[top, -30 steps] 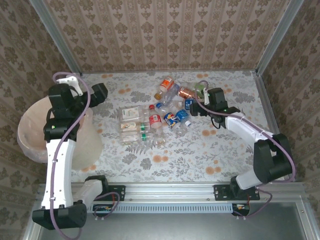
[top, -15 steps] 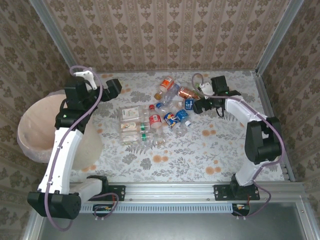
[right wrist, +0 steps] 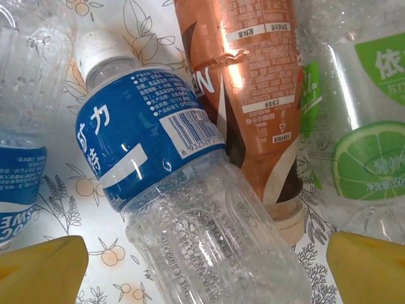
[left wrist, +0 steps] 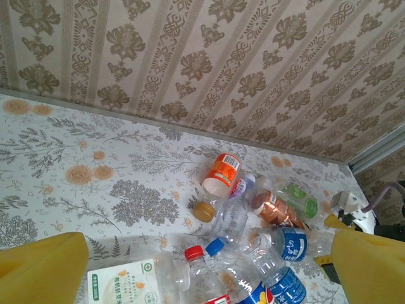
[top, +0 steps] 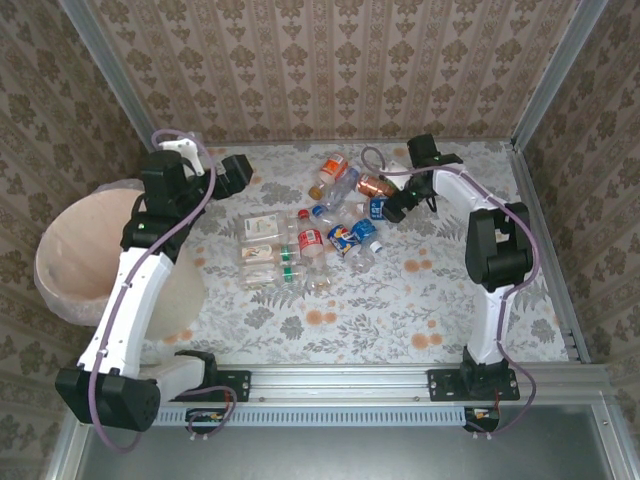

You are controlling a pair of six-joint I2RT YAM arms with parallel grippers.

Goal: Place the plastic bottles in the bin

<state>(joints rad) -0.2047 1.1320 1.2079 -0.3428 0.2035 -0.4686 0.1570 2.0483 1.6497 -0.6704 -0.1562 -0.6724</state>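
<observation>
I will lower my right gripper next and turn it in line with the blue-labelled bottle, with my fingers around its clear lower body (right wrist: 216,244), because the bottle lies at a slant between my open fingers.
Several plastic bottles (top: 325,225) lie in a heap at mid-table; the pale pink bin (top: 70,255) stands at the left edge. My right gripper (top: 393,208) is low over the heap's right side and open. Its yellow fingertips (right wrist: 38,269) straddle a clear bottle with a blue label and white cap (right wrist: 164,183), beside a copper-labelled bottle (right wrist: 253,76) and a lime-labelled one (right wrist: 361,126). My left gripper (top: 240,172) hangs open and holds nothing, above the table between bin and heap. The left wrist view looks down on an orange-labelled bottle (left wrist: 221,174) and a red-capped one (left wrist: 194,253).
Wallpapered walls and metal frame posts (top: 545,90) close the table at the back and sides. A gold cap (left wrist: 204,211) sits on the orange-labelled bottle. The flowered tabletop (top: 400,300) stretches from the heap toward the arm bases.
My left arm has swung from above the bin rightward, toward the heap. My right arm has folded toward the far wall, and its gripper has come down around the blue-labelled bottle.
</observation>
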